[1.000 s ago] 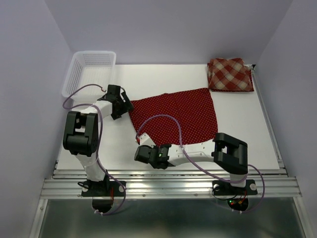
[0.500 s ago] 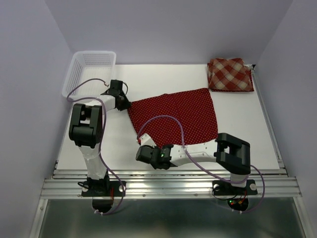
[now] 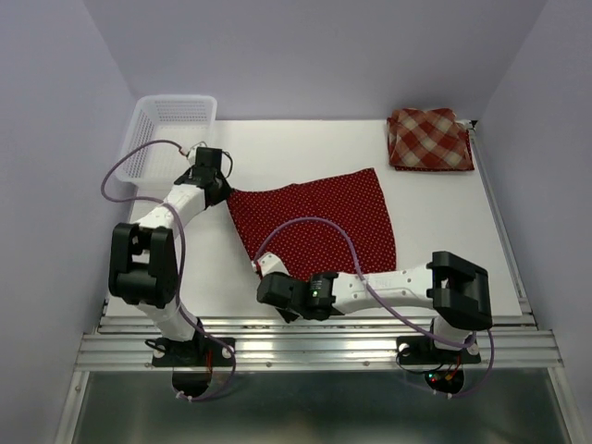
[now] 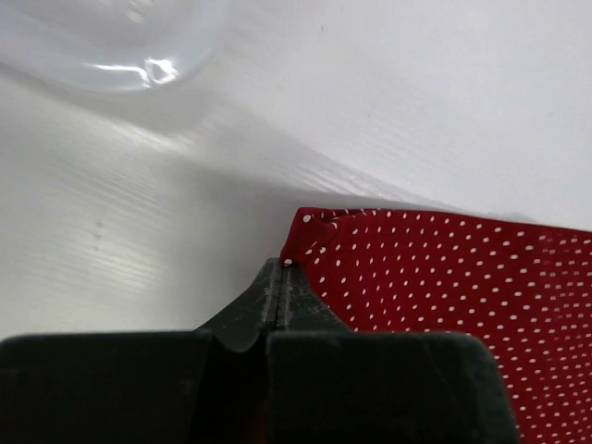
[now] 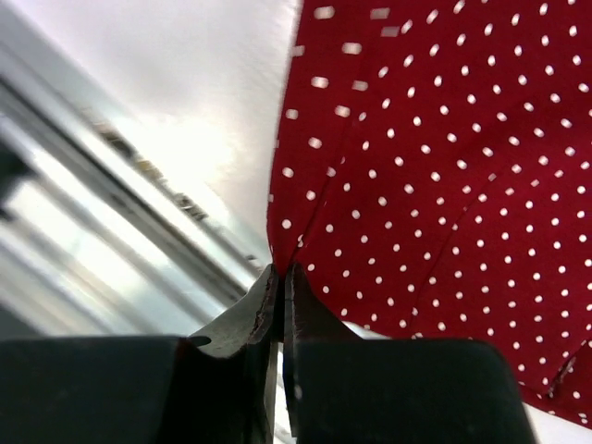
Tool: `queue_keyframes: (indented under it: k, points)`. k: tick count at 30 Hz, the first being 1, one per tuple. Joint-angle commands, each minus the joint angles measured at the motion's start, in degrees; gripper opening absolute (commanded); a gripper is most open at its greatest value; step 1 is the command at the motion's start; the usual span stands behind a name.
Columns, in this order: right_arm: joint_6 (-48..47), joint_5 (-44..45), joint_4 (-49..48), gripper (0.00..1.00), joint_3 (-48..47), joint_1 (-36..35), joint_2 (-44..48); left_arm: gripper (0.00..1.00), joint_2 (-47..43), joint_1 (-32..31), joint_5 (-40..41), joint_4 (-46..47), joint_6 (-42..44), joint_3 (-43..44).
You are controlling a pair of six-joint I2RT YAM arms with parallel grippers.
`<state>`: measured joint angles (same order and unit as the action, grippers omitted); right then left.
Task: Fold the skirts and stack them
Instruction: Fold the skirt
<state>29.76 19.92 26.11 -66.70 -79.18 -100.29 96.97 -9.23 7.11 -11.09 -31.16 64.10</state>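
Note:
The skirt lies unfolded. Next, my right gripper moves up, to the right in the top view, then down onto the skirt's opposite near corner and releases.
A dark red polka-dot skirt lies spread flat in the middle of the table. My left gripper is shut on its far left corner; the left wrist view shows the jaws pressed together at the cloth's tip. At the near left corner, my right gripper is shut on the hem, and the right wrist view has the gripper pinching the dotted fabric. A red-and-tan plaid skirt sits folded at the back right.
A white mesh basket stands at the back left corner, just beyond my left gripper. The metal rail of the table's near edge runs close below my right gripper. Walls close in the left, right and back.
My left gripper has shut on the skirt's far left corner and drawn it left. The right arm has risen slightly with its corner, and the skirt has shifted a little left.

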Motion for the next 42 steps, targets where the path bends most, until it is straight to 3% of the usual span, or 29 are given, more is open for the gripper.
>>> queue_keyframes:
  k: [1,3,9,14,21,33,42]
  points:
    - [-0.2,-3.9,-3.6,0.01,-0.8,-1.8,3.3,0.00,-8.5,0.1,11.4,-2.8,0.0,1.4]
    - [-0.4,-5.1,-3.9,0.01,-0.7,-2.8,4.0,0.00,-9.3,0.1,15.1,-6.5,-1.2,2.8]
    - [2.1,-8.2,-5.8,0.01,1.0,-3.4,8.0,0.00,-10.3,0.1,15.8,-11.0,-3.1,5.3]
    - [5.7,-2.5,-3.6,0.01,3.1,-3.4,13.3,0.00,-12.4,-1.2,14.6,-11.4,-3.6,7.6]
    - [7.2,-1.3,0.7,0.01,5.8,5.2,19.3,0.00,-10.1,-5.3,12.7,-10.3,-3.3,14.7]
    - [6.5,-1.0,5.8,0.01,10.2,17.7,29.1,0.00,5.8,-13.0,11.2,-11.5,-1.8,37.5]
    - [8.5,-0.7,10.8,0.01,10.6,21.0,32.1,0.00,18.5,-18.1,7.7,-11.2,0.7,54.7]
